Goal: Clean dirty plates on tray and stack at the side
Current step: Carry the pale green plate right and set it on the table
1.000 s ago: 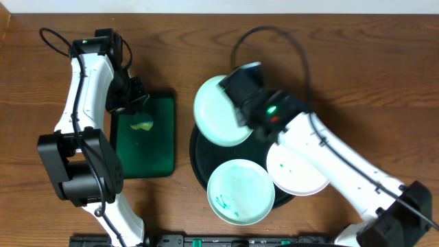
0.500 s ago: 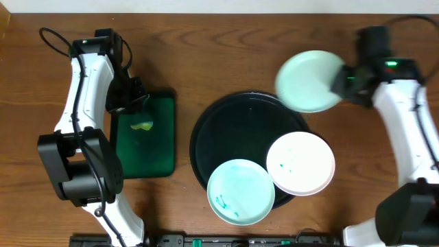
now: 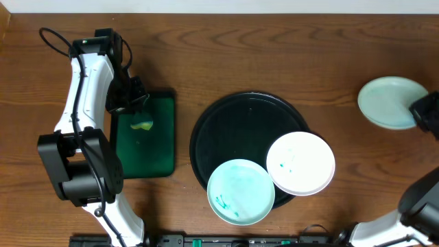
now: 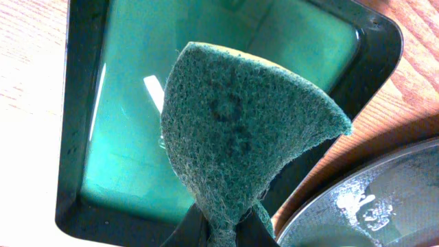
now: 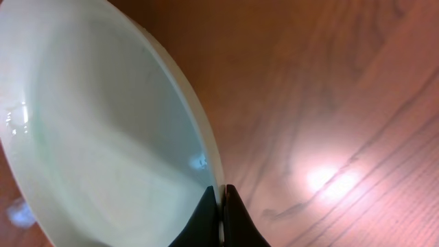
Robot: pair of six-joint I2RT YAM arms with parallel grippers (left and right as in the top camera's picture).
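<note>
The right gripper lowers the pinched mint-green plate onto the bare brown wood below it next, clear of the black tray [image 3: 233, 130], and releases the plate's rim.
The black round tray [image 3: 233, 130] holds a mint-green plate [image 3: 240, 192] with teal smears at its front and a white plate [image 3: 300, 163] at its right, both overhanging the rim. A second mint-green plate [image 3: 391, 101] hangs over the wood at the far right, its rim [image 5: 199, 130] pinched by my shut right gripper [image 5: 221, 206], which sits at the frame's right edge [image 3: 426, 113]. My left gripper [image 4: 223, 230] is shut on a green scouring sponge [image 4: 240, 130] above the green rectangular tray [image 4: 82, 103], by the tray's top edge [image 3: 136, 92] overhead.
The green rectangular tray [image 3: 144, 154] lies left of the black tray. Brown wood tabletop [image 3: 384, 178] spreads right of the black tray. A black cable [image 3: 274, 34] curves over the table's back.
My right gripper has carried the mint-green plate from over the black tray's upper left across to the far right of the table. The left arm has not moved.
</note>
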